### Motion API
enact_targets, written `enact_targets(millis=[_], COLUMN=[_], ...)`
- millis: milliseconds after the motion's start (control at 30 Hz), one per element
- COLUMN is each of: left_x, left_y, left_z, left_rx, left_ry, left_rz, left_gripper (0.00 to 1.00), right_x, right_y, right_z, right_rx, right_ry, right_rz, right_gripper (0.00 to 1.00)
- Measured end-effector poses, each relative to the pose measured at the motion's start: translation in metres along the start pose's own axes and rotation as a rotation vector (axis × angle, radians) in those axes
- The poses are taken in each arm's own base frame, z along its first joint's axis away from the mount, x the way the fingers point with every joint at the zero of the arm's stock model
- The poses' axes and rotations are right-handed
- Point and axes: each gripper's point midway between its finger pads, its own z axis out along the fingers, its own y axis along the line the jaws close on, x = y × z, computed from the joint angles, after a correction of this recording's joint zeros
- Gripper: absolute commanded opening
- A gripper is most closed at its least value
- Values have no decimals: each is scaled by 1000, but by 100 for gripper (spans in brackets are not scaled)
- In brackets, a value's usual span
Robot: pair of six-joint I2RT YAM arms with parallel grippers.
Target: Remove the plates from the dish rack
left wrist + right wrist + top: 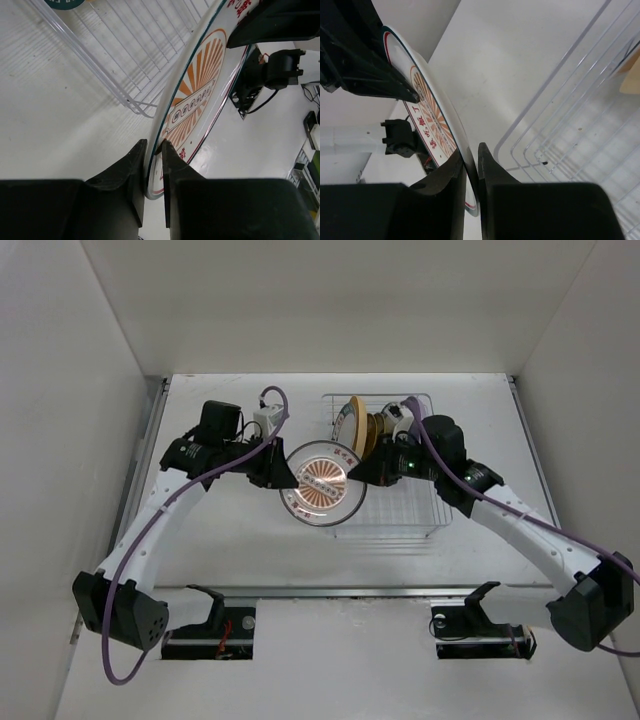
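The left gripper carries the plate to bare table clear of the rack (400,515) next, lowers and releases it, as that lies below, to the left in the top view.
The white plate with orange pattern (322,483) hangs over the table just left of the dish rack (400,515), held between both arms. My left gripper (283,477) is shut on its left rim, and my right gripper (360,472) is shut on its right rim. In the left wrist view the plate (200,95) sits between my fingertips (154,145). In the right wrist view its rim (427,107) sits between my fingertips (471,152). Several plates still stand in the rack's far slots, among them a teal patterned one (343,423) and a mustard one (356,425).
The rack's wire corner (130,100) lies just beyond the plate, and its wires (560,125) show at the right of the right wrist view. White walls enclose the table on three sides. Bare table lies left of the rack (230,530).
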Motion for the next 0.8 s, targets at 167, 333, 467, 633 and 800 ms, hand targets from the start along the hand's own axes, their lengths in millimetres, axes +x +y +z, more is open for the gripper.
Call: enact_targets(millis=[167,333,467,633,800], left_x=[-3,-1,-11,-36,-47], left_y=[1,7,32,89,170], left_z=[-7,-21,-40,-65,-54], left_rx=[-54,-127,-219,-349,-406], left_ry=[-3,-21,-90,-220,-235], left_rz=[29,46,-13,-156,-352], left_gripper=[0,0,0,0,0], right_x=[-5,-20,-45,-95,-141], right_y=[0,-3,-10,-22,-46], right_z=[5,11,0,-45,-88], right_rx=[30,103,225,465,756], right_ry=[1,-18,-102,-310,-483], right_rz=[34,46,46,63,77], right_gripper=[71,84,89,94,96])
